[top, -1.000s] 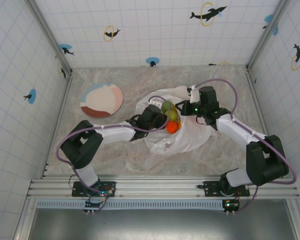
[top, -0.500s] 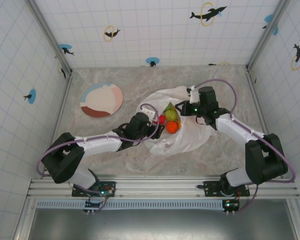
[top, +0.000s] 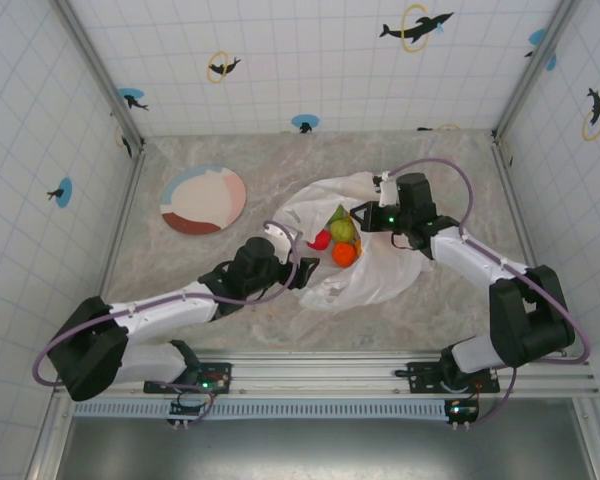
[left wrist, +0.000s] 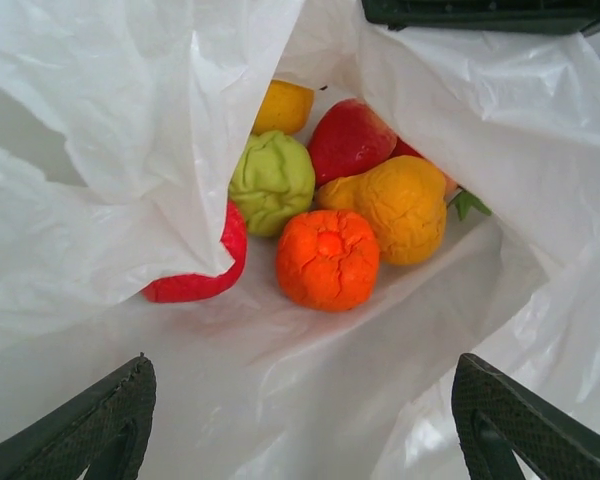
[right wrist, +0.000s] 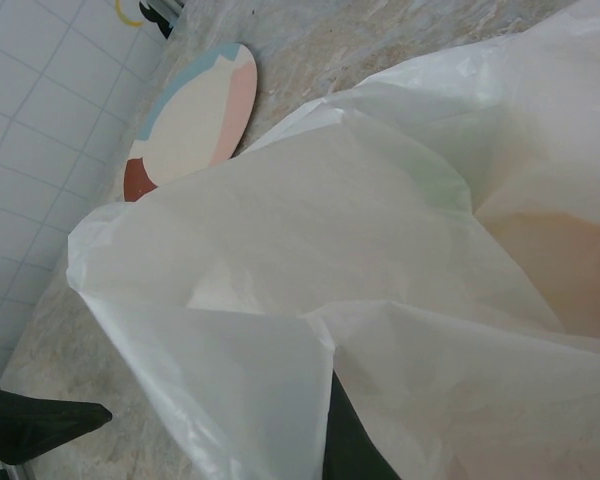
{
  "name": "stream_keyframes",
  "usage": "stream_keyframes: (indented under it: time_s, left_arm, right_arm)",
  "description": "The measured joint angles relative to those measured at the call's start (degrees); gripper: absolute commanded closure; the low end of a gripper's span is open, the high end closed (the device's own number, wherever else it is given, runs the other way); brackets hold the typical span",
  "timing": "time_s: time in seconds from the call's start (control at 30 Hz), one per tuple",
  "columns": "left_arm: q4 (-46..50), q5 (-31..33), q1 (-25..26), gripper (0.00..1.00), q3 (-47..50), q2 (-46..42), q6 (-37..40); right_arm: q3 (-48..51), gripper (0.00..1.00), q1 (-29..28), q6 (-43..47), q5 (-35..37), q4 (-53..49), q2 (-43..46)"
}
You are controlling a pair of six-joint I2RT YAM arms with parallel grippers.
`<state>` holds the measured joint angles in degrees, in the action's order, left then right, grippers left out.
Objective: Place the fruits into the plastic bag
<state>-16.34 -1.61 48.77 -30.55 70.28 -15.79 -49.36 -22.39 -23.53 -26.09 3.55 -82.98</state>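
Observation:
Next, my left gripper moves aside from the fruits, then lowers to the bag's rim on the plate's side, since that rim lies below its fingers.
Several fruits lie together inside the plastic bag [top: 380, 270]: an orange one [left wrist: 328, 258], a green one [left wrist: 271, 182], a red one [left wrist: 348, 140], a yellow-orange one [left wrist: 405, 205], a yellow one [left wrist: 283, 106], and another red one [left wrist: 195, 285] half under a fold. They show from above as a cluster [top: 338, 240]. My left gripper [top: 302, 272] is open just outside the bag's mouth, with nothing between its fingers [left wrist: 90, 430]. My right gripper [top: 363, 214] is open, with one finger under the bag's rim, and holds it up. One of its fingers [right wrist: 348, 445] is behind the plastic [right wrist: 380, 250].
The round pink-white-brown plate [top: 203, 199] lies at the back left, apart from the bag, and also appears in the right wrist view [right wrist: 190, 120]. Tiled walls stand around the marble table [top: 450, 160]. The right gripper's dark body [left wrist: 480, 12] is above the fruits.
My left arm has drawn back out of the bag's mouth toward the near left. A red fruit now lies where its gripper was. The right arm has not moved.

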Motion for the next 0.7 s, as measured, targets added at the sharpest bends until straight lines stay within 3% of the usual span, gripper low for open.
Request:
stream_keyframes:
  time_s: [0.33, 0.7]
  left_arm:
    - [1.0, 0.8, -11.8, 0.21, 5.5, -1.0, -8.9]
    - [1.8, -1.9, -12.3, 0.21, 4.5, 9.2, -16.4]
  right_arm:
    - [0.0, 1.0, 0.4, 0.0, -0.5, 0.9, -0.5]
    - [0.0, 1.0, 4.2, 0.2, -0.8, 0.8, 0.1]
